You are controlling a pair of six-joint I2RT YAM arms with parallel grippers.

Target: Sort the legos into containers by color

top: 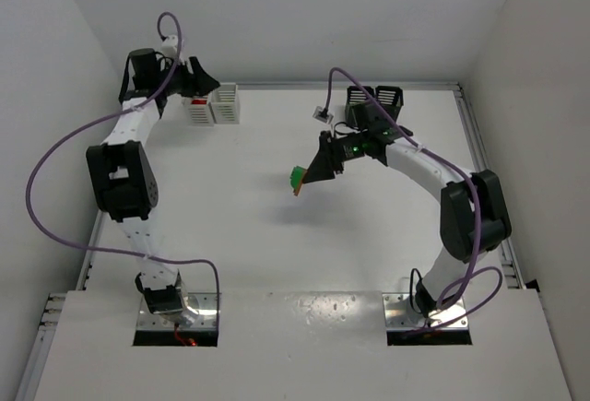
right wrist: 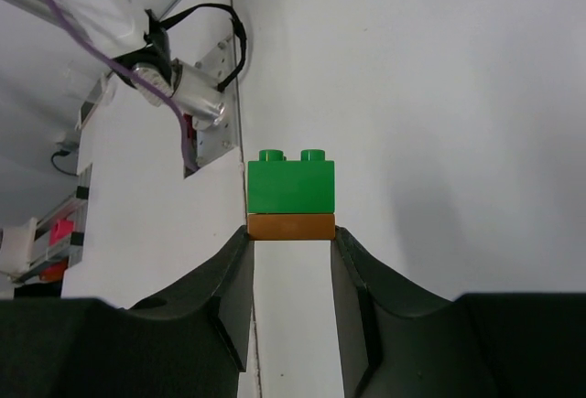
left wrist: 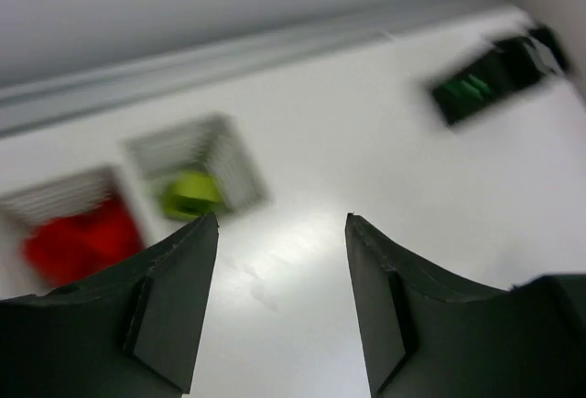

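My right gripper swings outward next, tips down over the black container (top: 390, 96) beside the green legos' one, and releases the brown plate.
My right gripper (right wrist: 291, 229) is shut on a joined lego chunk, a green brick (right wrist: 291, 186) on a thin brown plate (right wrist: 291, 226), and grips it at the plate. The overhead view shows that chunk (top: 297, 178) held above mid-table at the right gripper (top: 309, 172). My left gripper (left wrist: 282, 224) is open with nothing between its fingers. It hovers by the two white containers (top: 213, 106) at the back left. One white container holds red legos (left wrist: 78, 241), the other a yellow-green lego (left wrist: 190, 193). A black container (left wrist: 481, 82) shows green legos inside.
The two black containers (top: 375, 99) stand at the back of the table, behind the right arm. A metal rail (top: 475, 152) runs along the table's right edge.
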